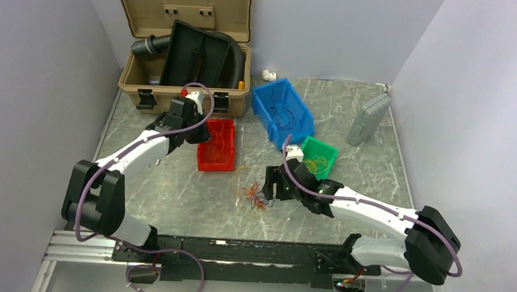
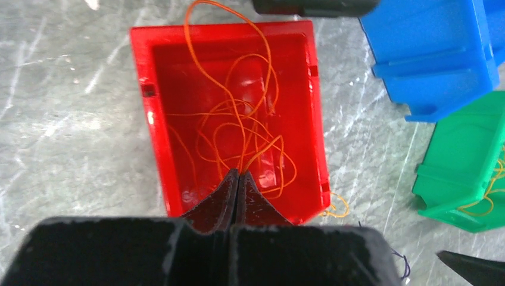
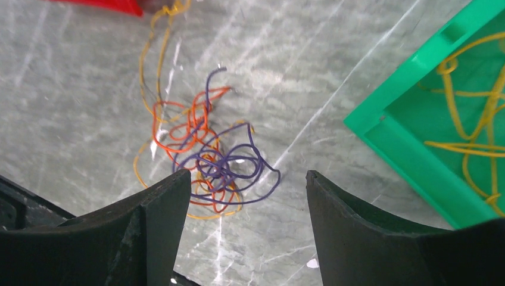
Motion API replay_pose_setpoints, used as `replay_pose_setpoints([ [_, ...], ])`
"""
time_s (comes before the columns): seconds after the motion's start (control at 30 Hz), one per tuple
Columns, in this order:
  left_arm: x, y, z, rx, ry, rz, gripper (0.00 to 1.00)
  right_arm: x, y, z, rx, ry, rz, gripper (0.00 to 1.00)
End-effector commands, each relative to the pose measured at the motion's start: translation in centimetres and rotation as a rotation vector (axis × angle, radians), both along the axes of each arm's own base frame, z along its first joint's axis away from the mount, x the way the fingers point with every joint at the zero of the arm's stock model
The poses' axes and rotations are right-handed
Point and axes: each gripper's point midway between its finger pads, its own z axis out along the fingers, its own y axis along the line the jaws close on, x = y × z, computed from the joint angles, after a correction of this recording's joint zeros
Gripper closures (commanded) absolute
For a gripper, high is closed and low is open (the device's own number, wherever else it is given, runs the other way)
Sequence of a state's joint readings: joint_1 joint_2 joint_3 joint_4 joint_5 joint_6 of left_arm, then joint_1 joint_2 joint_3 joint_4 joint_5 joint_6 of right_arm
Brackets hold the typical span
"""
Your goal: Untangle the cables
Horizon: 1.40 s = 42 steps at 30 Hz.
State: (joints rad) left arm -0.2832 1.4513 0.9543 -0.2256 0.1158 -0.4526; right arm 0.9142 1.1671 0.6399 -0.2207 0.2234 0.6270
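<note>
My right gripper is to go down toward the bundle next, open over the purple loops point(image 1: 261, 200) point(image 3: 241, 167).
A tangled bundle of thin cables point(image 1: 255, 195), with purple, red-orange and yellow strands, lies on the marble table; in the right wrist view it point(image 3: 208, 156) sits just ahead of the left fingertip. My right gripper point(image 1: 273, 186) point(image 3: 247, 179) is open and empty, low over the table just right of the bundle. My left gripper point(image 1: 199, 132) point(image 2: 238, 173) hangs over the red bin point(image 2: 149, 101), its jaws shut, with a thin orange cable point(image 2: 238, 113) running out from between the tips. More orange cable lies looped in the bin.
A green bin point(image 1: 329, 151) point(image 3: 417, 156) holding yellow wires stands right of the bundle. A blue bin point(image 1: 265, 105) point(image 2: 429, 53) stands behind it. An open tan case point(image 1: 183, 7) with a black hose is at the back left. A grey box point(image 1: 368, 119) is at the back right.
</note>
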Motion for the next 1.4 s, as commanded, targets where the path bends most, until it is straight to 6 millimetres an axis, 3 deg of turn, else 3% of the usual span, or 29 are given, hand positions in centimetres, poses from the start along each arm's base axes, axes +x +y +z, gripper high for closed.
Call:
replay_pose_setpoints([
  [0.0,0.3,-1.6,0.3,-0.022,-0.035,-0.053,0.96,-0.3,2.0,-1.1,0.058,0.049,0.039,0.27],
  [0.1,0.1,-2.2,0.0,-0.031,-0.030,-0.091,0.73,-0.1,2.8,-1.7,0.057,0.068,0.050,0.29],
  [0.23,-0.7,-2.4,2.4,-0.051,-0.101,-0.123,0.39,0.1,3.7,-2.3,0.063,0.086,0.059,0.37],
  [0.37,-2.2,-2.4,6.2,-0.057,-0.176,-0.146,0.28,0.2,4.3,-2.0,0.084,0.089,0.062,0.71],
  [0.47,-4.0,-2.9,8.8,-0.084,-0.222,-0.185,0.19,0.4,4.1,-0.5,0.095,0.066,0.053,0.94],
  [0.53,-5.5,-3.2,10.6,-0.104,-0.266,-0.207,0.12,0.2,4.0,1.1,0.109,0.034,0.072,1.00],
  [0.57,-6.2,-3.4,10.7,-0.118,-0.264,-0.218,0.03,0.1,4.2,2.2,0.120,0.011,0.091,1.00],
  [0.6,-6.9,-3.6,11.2,-0.134,-0.275,-0.224,0.01,-0.1,4.3,3.3,0.128,-0.011,0.113,1.00],
  [0.77,-11.4,-6.1,12.9,-0.211,-0.369,-0.380,0.01,-1.3,4.4,8.6,0.172,-0.111,0.186,1.00],
  [0.9,-13.7,-7.8,11.5,-0.290,-0.403,-0.475,0.01,-1.7,3.9,13.3,0.242,-0.199,0.206,1.00],
  [1.07,-15.1,-9.1,9.2,-0.334,-0.432,-0.536,0.01,-2.2,3.1,19.3,0.339,-0.306,0.220,1.00],
  [1.2,-16.1,-10.4,8.4,-0.375,-0.469,-0.581,0.01,-2.3,1.8,23.4,0.368,-0.376,0.199,1.00],
  [1.37,-16.2,-12.2,6.4,-0.361,-0.481,-0.617,0.01,-1.8,0.0,28.5,0.384,-0.481,0.144,1.00],
])
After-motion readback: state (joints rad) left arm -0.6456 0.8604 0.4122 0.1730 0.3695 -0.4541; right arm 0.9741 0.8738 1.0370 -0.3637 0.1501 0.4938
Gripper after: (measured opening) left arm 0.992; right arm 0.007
